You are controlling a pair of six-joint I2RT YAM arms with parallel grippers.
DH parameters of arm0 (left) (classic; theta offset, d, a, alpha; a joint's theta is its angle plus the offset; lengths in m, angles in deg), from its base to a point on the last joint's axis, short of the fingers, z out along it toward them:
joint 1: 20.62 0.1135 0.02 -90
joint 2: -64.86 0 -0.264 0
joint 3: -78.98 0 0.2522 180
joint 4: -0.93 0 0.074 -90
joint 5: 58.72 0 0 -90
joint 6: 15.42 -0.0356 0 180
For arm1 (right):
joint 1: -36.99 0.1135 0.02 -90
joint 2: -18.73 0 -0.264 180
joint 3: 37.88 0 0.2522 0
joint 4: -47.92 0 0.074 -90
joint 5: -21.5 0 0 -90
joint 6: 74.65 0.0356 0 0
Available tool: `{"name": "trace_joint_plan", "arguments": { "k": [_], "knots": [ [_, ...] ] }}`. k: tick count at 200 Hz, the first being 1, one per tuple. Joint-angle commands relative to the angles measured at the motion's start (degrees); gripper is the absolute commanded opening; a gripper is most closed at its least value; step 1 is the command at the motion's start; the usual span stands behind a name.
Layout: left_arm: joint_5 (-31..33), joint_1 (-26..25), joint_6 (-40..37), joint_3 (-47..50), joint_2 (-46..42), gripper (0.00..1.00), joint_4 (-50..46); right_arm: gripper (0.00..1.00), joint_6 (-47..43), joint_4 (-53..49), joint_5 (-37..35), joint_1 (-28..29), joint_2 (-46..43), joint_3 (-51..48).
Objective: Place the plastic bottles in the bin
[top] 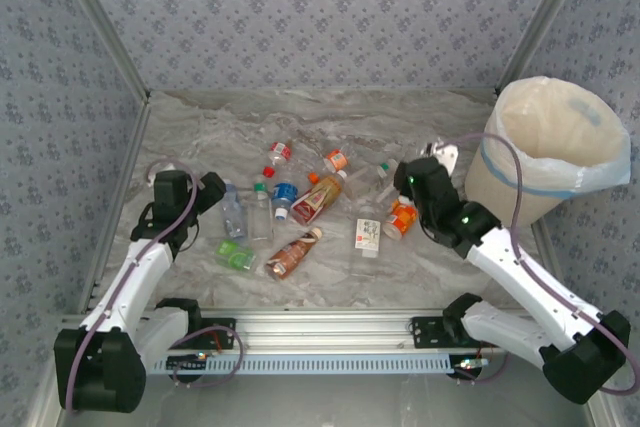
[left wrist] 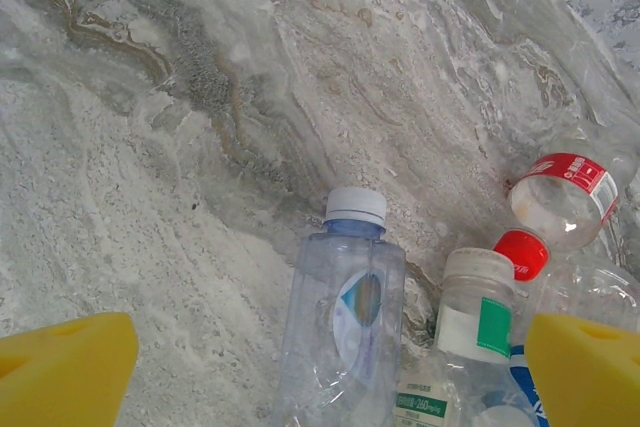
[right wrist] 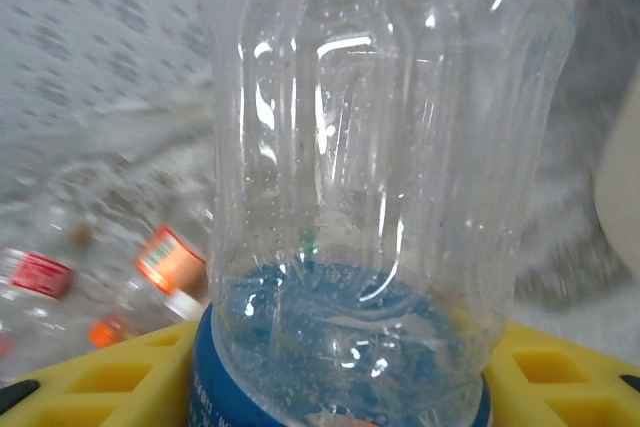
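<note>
My right gripper rises outward over the bin's rim next, then lowers the bottle into the cream bag and releases it, since the bin stands beside this gripper.
My right gripper (right wrist: 340,392) is shut on a clear plastic bottle (right wrist: 370,147) with a blue label, gripped between the yellow fingers (right wrist: 110,372). In the top view this right gripper (top: 430,165) holds the bottle (top: 443,153) above the table, left of the bin (top: 550,147), which is lined with a cream bag and has a blue band. My left gripper (left wrist: 325,377) is open, with a clear white-capped bottle (left wrist: 340,317) lying between its yellow fingers (left wrist: 60,367). Viewed from the top, the left gripper (top: 214,189) is at the left end of several scattered bottles (top: 318,197).
Beside the white-capped bottle lie a green-labelled bottle (left wrist: 475,317) and a red-labelled one (left wrist: 565,197). More bottles lie mid-table: a green one (top: 235,255), a brown one (top: 293,255) and an orange one (top: 400,215). Patterned walls enclose the marble table (top: 330,117). A metal rail (top: 320,327) runs along the near edge.
</note>
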Motion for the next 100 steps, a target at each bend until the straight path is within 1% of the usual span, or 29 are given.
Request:
{"name": "trace_joint_plan", "arguments": {
  "k": [1,11,25,58,80,83,100],
  "knots": [
    [1.1,-0.1,1.2,-2.2,-0.5,1.00,-3.2,0.38,-14.0,3.2,1.6,-1.8,2.5,10.2],
    [1.5,-0.1,1.6,-2.4,-0.7,0.99,-3.7,0.38,-16.7,3.2,3.3,-3.3,4.0,13.6],
    [1.8,-0.1,2.0,-2.5,-0.8,0.99,-4.2,0.39,-19.8,1.4,5.4,-6.9,6.5,21.0],
    [1.6,-0.1,2.3,-3.3,-1.8,1.00,-5.6,0.40,-23.8,-6.6,7.6,-18.2,12.6,34.6],
    [2.6,-0.1,2.5,-2.9,-3.4,0.99,-6.9,0.40,-24.7,-9.6,8.0,-26.3,15.3,39.1],
    [2.9,-0.1,2.6,-2.9,-3.6,0.99,-7.1,0.40,-24.6,-11.2,7.8,-27.2,15.7,39.7],
    [4.0,-0.1,2.8,-2.6,-4.6,0.99,-8.3,0.40,-23.7,-13.8,7.3,-33.6,17.3,40.6]
  ]
}}
